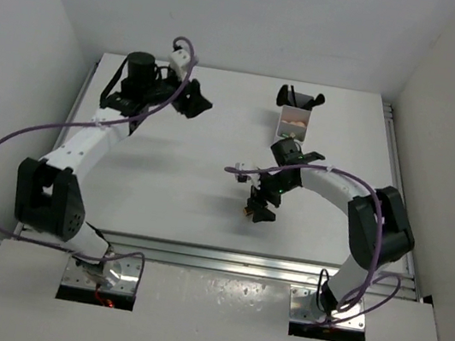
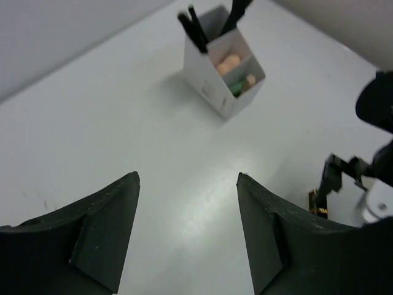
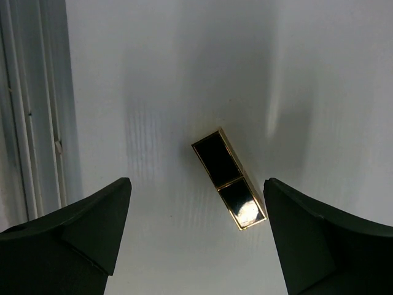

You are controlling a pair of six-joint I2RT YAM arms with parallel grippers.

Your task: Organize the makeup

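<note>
The right gripper turns and lowers onto the gold-black lipstick (image 1: 247, 213) next, one fingertip along each long side, since the lipstick lies slanted.
A gold-black lipstick (image 3: 228, 178) lies flat on the white table, slanted between my right gripper's (image 3: 196, 182) open fingers and closer to the right one, untouched. In the top view that gripper (image 1: 260, 210) hovers over the lipstick (image 1: 247, 213) at mid-table. My left gripper (image 1: 197, 102) is open and empty at the back left, and its wrist view (image 2: 187, 176) shows only bare table between its fingers. The white compartmented box (image 2: 212, 80) holds black brushes (image 2: 196, 27), a peach sponge (image 2: 228, 63), a green tube (image 2: 236, 88) and a rose-gold tube (image 2: 249, 80).
The white box (image 1: 286, 126) stands at the back, right of centre, just behind my right arm. Metal rails (image 1: 264, 265) run along the table's front edge and a rail (image 3: 24, 104) shows at the left of the right wrist view. White walls enclose the table.
</note>
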